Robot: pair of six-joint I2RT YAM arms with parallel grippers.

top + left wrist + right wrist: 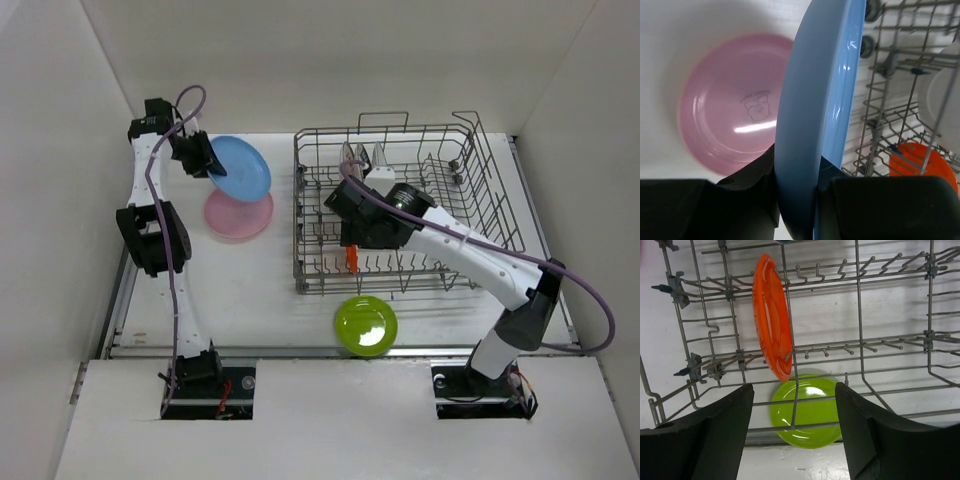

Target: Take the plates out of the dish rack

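I should lower my right gripper next and move it to the left in the wrist view, onto the orange plate's upper rim (351, 257), because the plate stands on edge.
My left gripper (796, 200) is shut on the rim of a blue plate (815, 125), held on edge and tilted above a pink plate (730, 115) that lies flat on the table. From above, the blue plate (240, 167) overlaps the pink plate (240, 215) left of the grey wire dish rack (490, 190). My right gripper (795, 440) stands open over the rack, just above and apart from an orange plate (771, 320) upright between the tines. A yellow-green plate (810, 412) lies on the table beyond the rack's near wall. White plates (365, 160) stand at the rack's back.
The rack's wire walls and tines (857, 315) are below my right gripper (352, 240). The yellow-green plate (366, 325) sits near the table's front edge. White walls close in the table on the left, back and right.
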